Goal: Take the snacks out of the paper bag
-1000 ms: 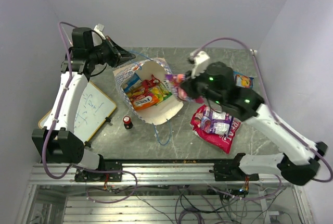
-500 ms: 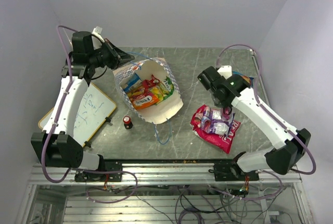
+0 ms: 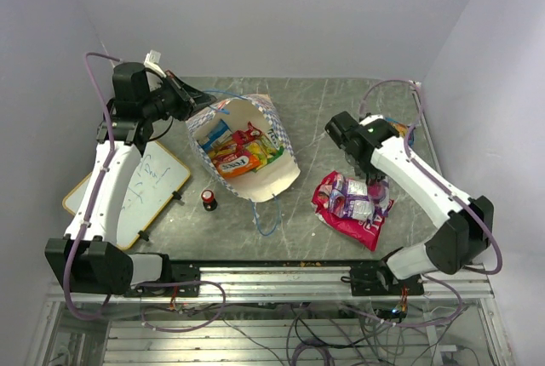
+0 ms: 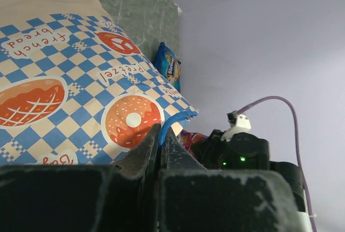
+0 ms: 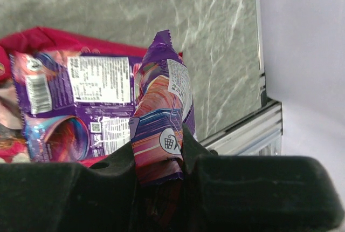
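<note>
Next, my right gripper moves down toward the left in the top view and releases the snack, as the purple-white packet (image 3: 350, 199) (image 5: 75, 102) lies below it on that side.
The paper bag (image 3: 272, 180) stands upright with its mouth up, and several snacks (image 3: 240, 153) show inside. My left gripper (image 3: 197, 98) is at the bag's far left rim. It is shut on the blue cord handle (image 4: 175, 120), next to the checkered side of the bag (image 4: 81, 81). My right gripper (image 3: 375, 185) is shut on a purple snack packet (image 5: 161, 108) and holds it just above a pile of packets (image 3: 351, 206) right of the bag. A purple-white packet (image 5: 75, 102) lies there on a magenta one (image 5: 48, 35).
A blue packet (image 3: 398, 132) lies at the far right behind my right arm; it also shows in the left wrist view (image 4: 168, 69). A small red-capped bottle (image 3: 208, 199) stands left of the bag. A whiteboard (image 3: 145, 187) lies at the left. The table's metal rail (image 5: 253, 129) is close to the pile.
My right arm has swung from the bag's mouth to the right with the purple packet and come down over the pile. My left gripper keeps its hold on the handle.
</note>
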